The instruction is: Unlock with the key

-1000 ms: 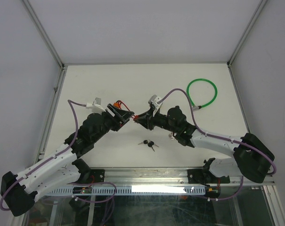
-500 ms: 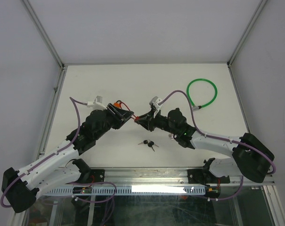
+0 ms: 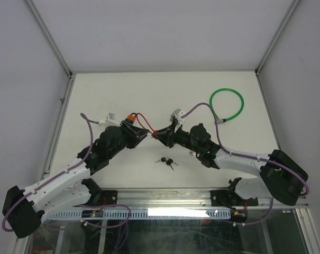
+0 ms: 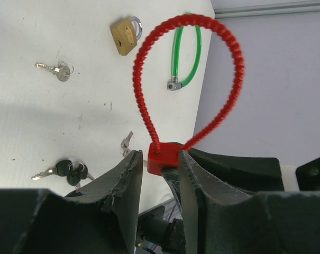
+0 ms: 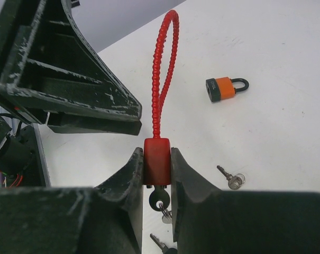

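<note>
I will move my right gripper to the right in the top view and down next, as the bare tabletop by the green cable lock has room to set the red cable lock down.
My right gripper (image 5: pixel 156 153) is shut on the body of a red cable lock (image 5: pixel 157 161), held above the table with its ribbed loop (image 5: pixel 161 69) pointing away. A black-headed key (image 5: pixel 159 199) sits in the underside of the body, between the right fingers. My left gripper (image 4: pixel 161 156) meets it head-on, with the red lock body (image 4: pixel 161 159) at its fingertips. The body touches one finger and a thin gap shows at the other. In the top view both grippers (image 3: pixel 145 133) (image 3: pixel 155 133) meet tip to tip at mid-table.
On the table lie a brass padlock (image 4: pixel 124 34), an orange padlock (image 5: pixel 226 88), a green cable lock (image 3: pixel 212 103), a silver key on a ring (image 4: pixel 56 69) and a bunch of black-headed keys (image 3: pixel 166 161) near the front.
The left gripper has closed in on the lock from the left and its jaws have narrowed. The right gripper and the lock have stayed almost still.
</note>
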Robot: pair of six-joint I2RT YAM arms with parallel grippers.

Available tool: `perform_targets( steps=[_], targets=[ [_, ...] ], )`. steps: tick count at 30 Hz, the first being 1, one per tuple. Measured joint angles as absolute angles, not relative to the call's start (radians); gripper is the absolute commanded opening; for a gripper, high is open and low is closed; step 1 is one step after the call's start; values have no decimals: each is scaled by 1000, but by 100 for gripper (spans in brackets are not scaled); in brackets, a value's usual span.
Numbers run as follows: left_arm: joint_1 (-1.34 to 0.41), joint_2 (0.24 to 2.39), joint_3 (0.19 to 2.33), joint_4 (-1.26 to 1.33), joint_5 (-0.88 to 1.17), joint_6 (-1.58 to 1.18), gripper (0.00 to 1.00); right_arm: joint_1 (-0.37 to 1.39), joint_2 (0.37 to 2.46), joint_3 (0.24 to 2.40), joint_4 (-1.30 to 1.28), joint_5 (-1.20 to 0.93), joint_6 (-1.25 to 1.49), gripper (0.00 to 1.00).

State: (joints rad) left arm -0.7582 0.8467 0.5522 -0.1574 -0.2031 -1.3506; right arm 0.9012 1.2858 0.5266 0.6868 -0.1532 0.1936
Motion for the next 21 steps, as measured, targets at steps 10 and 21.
perform_targets(
  steps=[10, 21],
  targets=[
    [-758, 930, 553, -118, -191, -1351, 27, 901, 1286, 522, 713, -165, 217, 0],
    [-757, 955, 553, -59, -162, -1327, 0, 900, 1286, 521, 709, -189, 230, 0]
  ],
)
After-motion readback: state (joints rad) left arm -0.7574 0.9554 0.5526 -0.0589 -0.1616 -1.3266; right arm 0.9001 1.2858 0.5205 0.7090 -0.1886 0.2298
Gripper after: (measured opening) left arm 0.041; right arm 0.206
